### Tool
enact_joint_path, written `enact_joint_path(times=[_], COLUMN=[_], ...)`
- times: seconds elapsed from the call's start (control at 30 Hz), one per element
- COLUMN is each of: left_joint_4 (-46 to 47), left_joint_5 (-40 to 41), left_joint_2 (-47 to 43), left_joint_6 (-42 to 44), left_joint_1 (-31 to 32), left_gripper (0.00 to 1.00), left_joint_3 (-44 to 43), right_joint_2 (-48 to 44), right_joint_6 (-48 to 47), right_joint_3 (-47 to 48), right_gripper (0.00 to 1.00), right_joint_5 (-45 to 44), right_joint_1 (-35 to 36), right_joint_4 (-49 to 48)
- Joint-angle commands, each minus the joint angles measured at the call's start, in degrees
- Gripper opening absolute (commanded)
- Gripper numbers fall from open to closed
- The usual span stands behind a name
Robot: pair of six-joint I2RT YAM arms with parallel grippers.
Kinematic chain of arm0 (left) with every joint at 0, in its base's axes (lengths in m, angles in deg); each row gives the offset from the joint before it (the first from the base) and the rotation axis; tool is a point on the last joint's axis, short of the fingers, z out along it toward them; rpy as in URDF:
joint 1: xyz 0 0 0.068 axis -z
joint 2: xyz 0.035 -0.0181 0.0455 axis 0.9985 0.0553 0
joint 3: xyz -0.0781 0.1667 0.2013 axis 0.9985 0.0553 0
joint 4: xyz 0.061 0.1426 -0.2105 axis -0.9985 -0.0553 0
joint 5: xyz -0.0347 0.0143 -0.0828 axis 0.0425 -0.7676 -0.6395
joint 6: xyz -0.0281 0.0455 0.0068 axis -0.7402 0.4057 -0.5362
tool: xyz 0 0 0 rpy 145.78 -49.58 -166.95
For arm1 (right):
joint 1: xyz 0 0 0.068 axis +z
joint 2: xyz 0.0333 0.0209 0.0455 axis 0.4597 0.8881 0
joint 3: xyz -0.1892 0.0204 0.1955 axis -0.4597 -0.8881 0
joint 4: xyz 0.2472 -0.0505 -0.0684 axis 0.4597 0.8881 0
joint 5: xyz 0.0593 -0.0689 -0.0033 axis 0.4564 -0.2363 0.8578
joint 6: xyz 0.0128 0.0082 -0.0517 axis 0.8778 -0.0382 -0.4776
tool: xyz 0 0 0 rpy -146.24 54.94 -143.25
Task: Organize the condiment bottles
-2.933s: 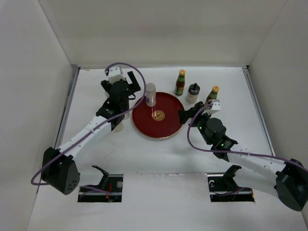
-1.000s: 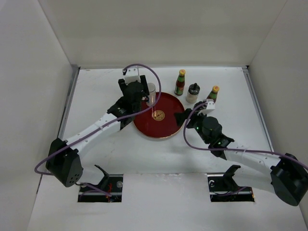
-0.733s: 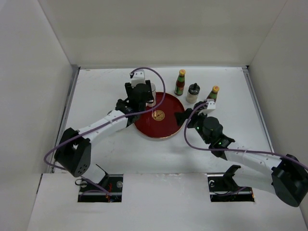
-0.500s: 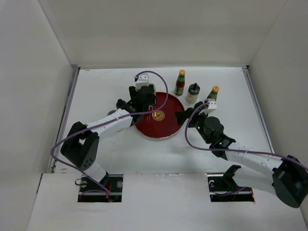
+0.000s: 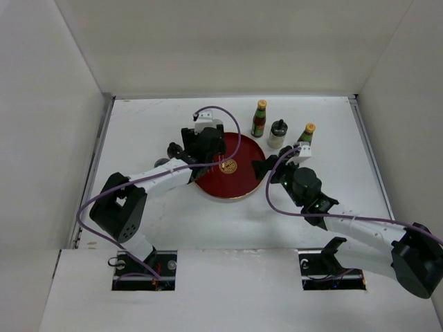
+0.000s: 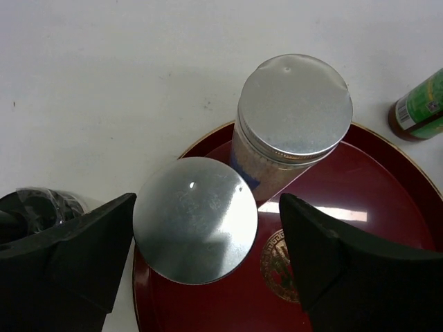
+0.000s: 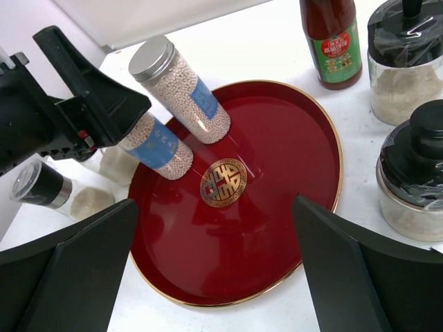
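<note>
The left gripper will next lift off the silver cap, move back past the plate's edge and come down around the black top of the shaker still standing off the plate.
Two silver-capped shakers are on the far left part of the red plate [image 7: 277, 207]. One shaker [image 6: 195, 219] stands between the fingers of my left gripper [image 6: 208, 211], with a small gap on its right side. The other [image 6: 294, 104] stands free just behind it. In the top view the left gripper [image 5: 206, 144] covers both. My right gripper [image 7: 218, 277] is open and empty over the plate's near right part [image 5: 261, 168]. A sauce bottle [image 5: 259, 119], a black-topped shaker [image 5: 277, 133] and a second sauce bottle [image 5: 306, 135] stand behind the plate.
Another black-topped shaker [image 7: 415, 173] stands right of the plate, close to my right gripper. A black-topped shaker [image 7: 41, 187] is off the plate's left edge, near my left arm. White walls enclose the table on three sides.
My left arm has swung right from the plate's left side to over its far left part, beside the standing silver-capped shaker. The right arm has hardly moved.
</note>
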State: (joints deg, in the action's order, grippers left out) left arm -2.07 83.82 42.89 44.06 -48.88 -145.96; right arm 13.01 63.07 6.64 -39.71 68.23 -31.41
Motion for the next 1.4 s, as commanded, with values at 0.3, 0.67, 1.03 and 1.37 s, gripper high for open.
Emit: enact_joint_path(times=[0.3,0.67,1.03,1.37], left_joint_4=[-0.19,-26.12,-21.83,-17.69], left_joint_5=[1.51,3.27,-1.56,-2.62], left_joint_2=[-22.15,-37.81,-31.59,-26.92], left_joint_6=[1.55,-8.82,-9.1,-8.83], left_joint_1=[2.43,-8.19,-13.12,-13.66], left_gripper=[0.92,0.91,0.89,0.56], left_joint_3=[6.31,14.48,17.13,17.47], right_joint_2=[-0.06,0.02,0.38,0.2], right_joint_6=[0.17,0.78,0.08,0.17], right_joint_3=[1.09,1.09,1.35,1.53], right_gripper=[1.0,1.0,1.0,1.0], right_joint_5=[-0.17,0.62,0.44,0.71], right_joint_1=[-0.13,-0.22,-0.13,-0.04], right_joint_4=[-1.22,-1.31,-1.49,-0.61])
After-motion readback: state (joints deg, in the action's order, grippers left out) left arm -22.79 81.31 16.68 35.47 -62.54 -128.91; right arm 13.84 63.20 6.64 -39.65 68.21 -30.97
